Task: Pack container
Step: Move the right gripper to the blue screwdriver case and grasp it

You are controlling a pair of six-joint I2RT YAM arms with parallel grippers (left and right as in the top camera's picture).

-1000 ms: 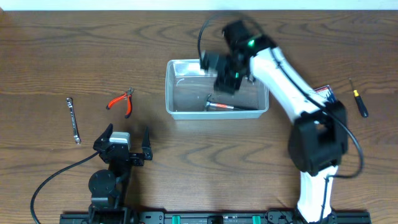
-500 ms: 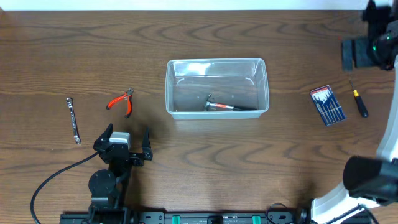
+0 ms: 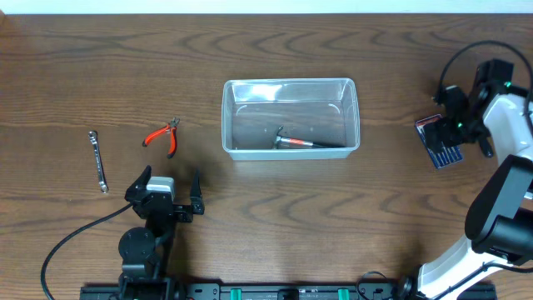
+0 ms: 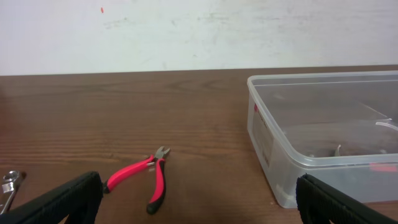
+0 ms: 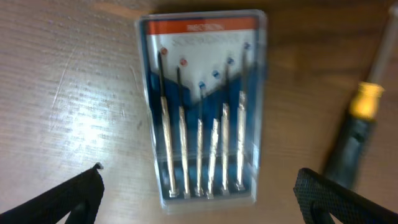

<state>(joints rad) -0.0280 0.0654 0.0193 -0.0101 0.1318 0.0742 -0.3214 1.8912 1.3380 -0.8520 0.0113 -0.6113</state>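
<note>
The right gripper moves down onto the clear precision screwdriver case (image 5: 204,118) next and closes on its long sides, because the case still lies below my open fingertips.
The clear plastic container (image 3: 289,82) stands at the table's middle with a red-handled hammer (image 3: 304,142) lying inside; it also shows in the left wrist view (image 4: 267,137). My right gripper (image 3: 454,125) is open and empty, hovering over a boxed precision screwdriver set (image 3: 441,150). In the right wrist view the set (image 5: 202,106) lies between the open fingers (image 5: 199,180). My left gripper (image 3: 169,180) is open and empty near the front left, facing the red pliers (image 4: 140,177) from the front (image 4: 199,205).
A yellow-and-black screwdriver (image 3: 483,140) lies just right of the set (image 5: 357,124). Red pliers (image 3: 162,136) and a silver wrench (image 3: 99,161) lie left of the container. The wrench's end shows at the left wrist view's edge (image 4: 9,183).
My right arm swung from above the container out to the far right, then came down over the screwdriver set. The left arm and the tools have not moved.
</note>
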